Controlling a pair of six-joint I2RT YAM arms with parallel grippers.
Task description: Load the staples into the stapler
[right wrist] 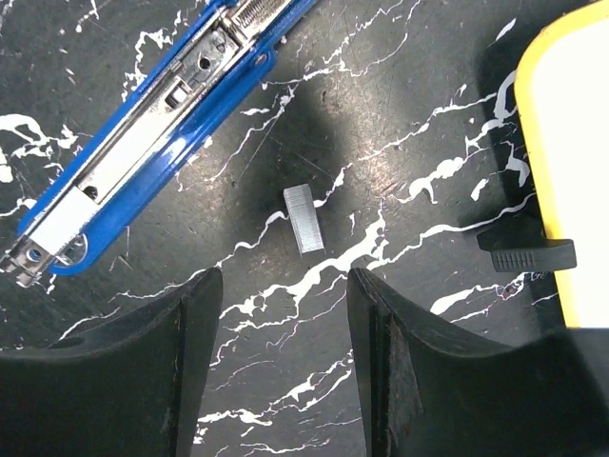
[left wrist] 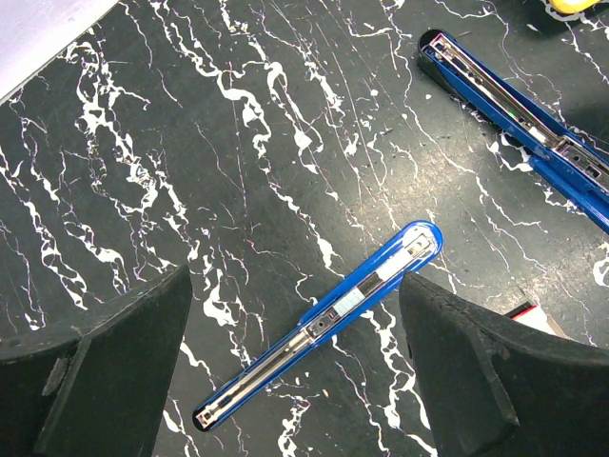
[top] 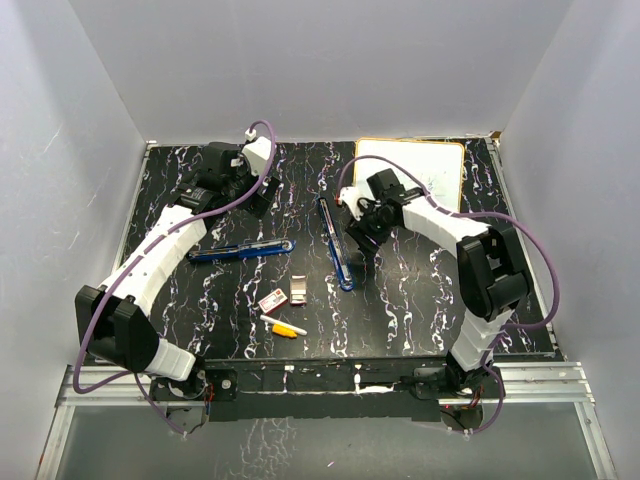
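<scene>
I need to lower my right gripper next until its open fingers are on both sides of the near end of the strip of staples, because the strip is lying loose on the tabletop below them.
A blue stapler lies opened on the black marbled table, its metal channel facing up, left of my right gripper. This stapler shows in the top view too. A short silvery strip of staples lies loose on the table just ahead of the right gripper's open, empty fingers. A second blue stapler lies below my left gripper, which hangs wide open above it, holding nothing. The red-and-white staples box sits near the front, with a small open box beside it.
A yellow-and-white marker lies by the box. A yellow-framed whiteboard rests at the back right, with a small black clip at its edge. Grey walls close in the table on three sides.
</scene>
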